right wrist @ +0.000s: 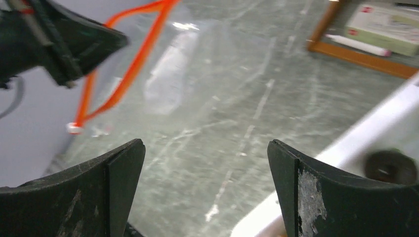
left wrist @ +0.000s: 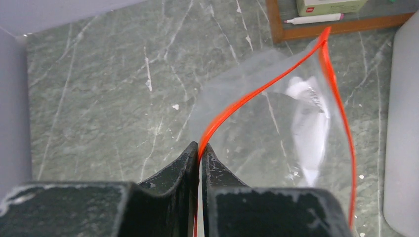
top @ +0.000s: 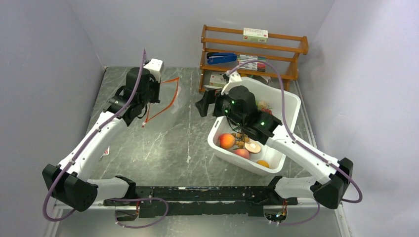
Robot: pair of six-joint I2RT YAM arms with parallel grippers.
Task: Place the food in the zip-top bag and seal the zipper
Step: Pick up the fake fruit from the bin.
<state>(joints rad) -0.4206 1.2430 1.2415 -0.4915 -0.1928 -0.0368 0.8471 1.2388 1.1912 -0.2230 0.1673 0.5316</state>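
Observation:
My right gripper will swing down into the white bin next for the golden-brown food, because the bin is below the gripper and to its right in the top view.
The clear zip-top bag hangs above the table at the back left, its mouth gaping toward the right. My left gripper is shut on the red-orange zipper at one side of the mouth. In the right wrist view the bag and its zipper sit ahead and to the left. My right gripper is open and holds nothing, just left of the white bin. The food lies in that bin: an orange round fruit, a reddish fruit, a pale piece and brown twigs.
A wooden rack with boxes, a blue stapler and pens stands at the back, behind the bin. Grey walls close in on the left, back and right. A small white scrap lies beside the left arm.

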